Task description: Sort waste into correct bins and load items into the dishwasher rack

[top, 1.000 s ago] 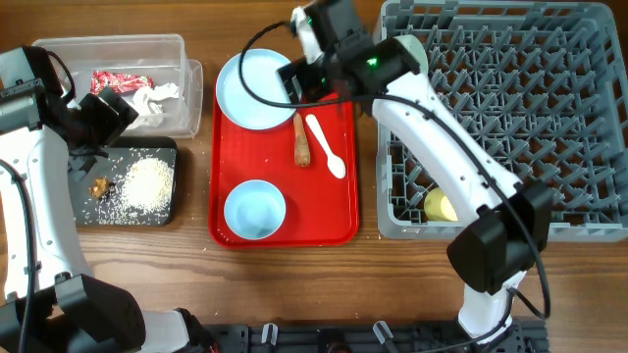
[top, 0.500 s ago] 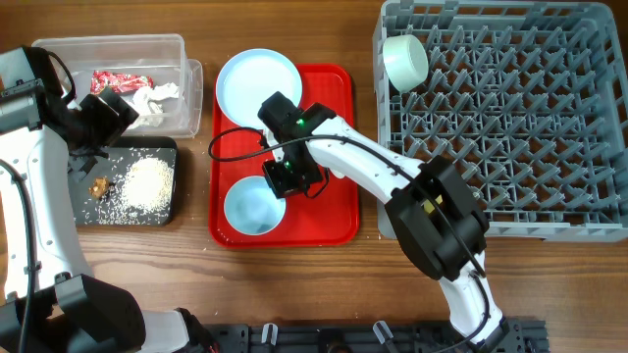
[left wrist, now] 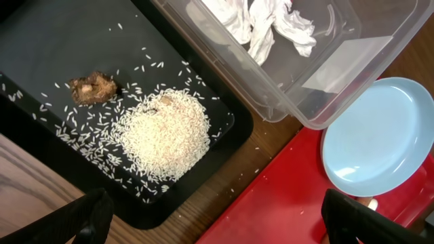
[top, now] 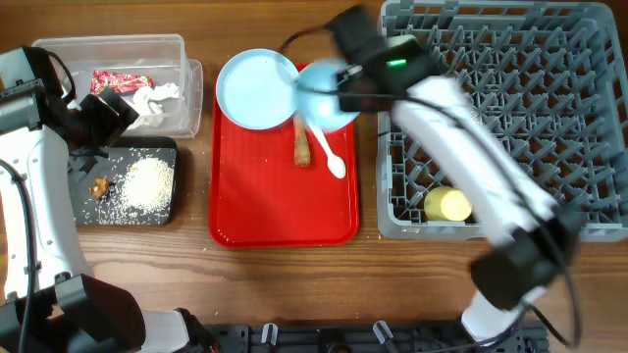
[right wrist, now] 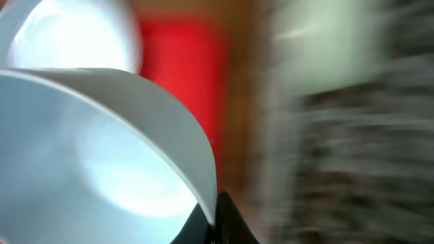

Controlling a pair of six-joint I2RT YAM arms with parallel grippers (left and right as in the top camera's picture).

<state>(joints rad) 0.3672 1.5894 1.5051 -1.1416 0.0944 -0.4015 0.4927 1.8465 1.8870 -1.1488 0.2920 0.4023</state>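
Observation:
The rack's tray-side wires are empty between the yellow cup and the pale green cup, so next I need to swing and turn my right gripper over the rack, then lower the bowl [top: 322, 98] among those wires and release it.
My right gripper [top: 339, 93] is shut on the rim of the pale blue-white bowl [top: 322, 98] and holds it in the air over the back right corner of the red tray, beside the dishwasher rack [top: 549, 127]. In the right wrist view the bowl [right wrist: 102, 149] fills the left side, its rim pinched in the jaws [right wrist: 213, 227]. The white plate [top: 255, 90], the brown stick [top: 301, 145] and the white spoon [top: 329, 152] lie on the tray. A yellow cup [top: 446, 204] sits in the rack. My left gripper [top: 103, 118] hangs open between tub and black tray.
The clear tub [top: 59, 59] holds a red wrapper [top: 120, 80] and white tissue [top: 157, 98]. The black tray [top: 157, 147] holds rice [top: 147, 181] and a brown lump [top: 100, 186]. The front half of the red tray [top: 285, 206] is bare. The right arm crosses the rack's left side.
The right gripper shut on the blue-white bowl at the tray's front and carried it up to the back right, by the rack. The left arm has not moved.

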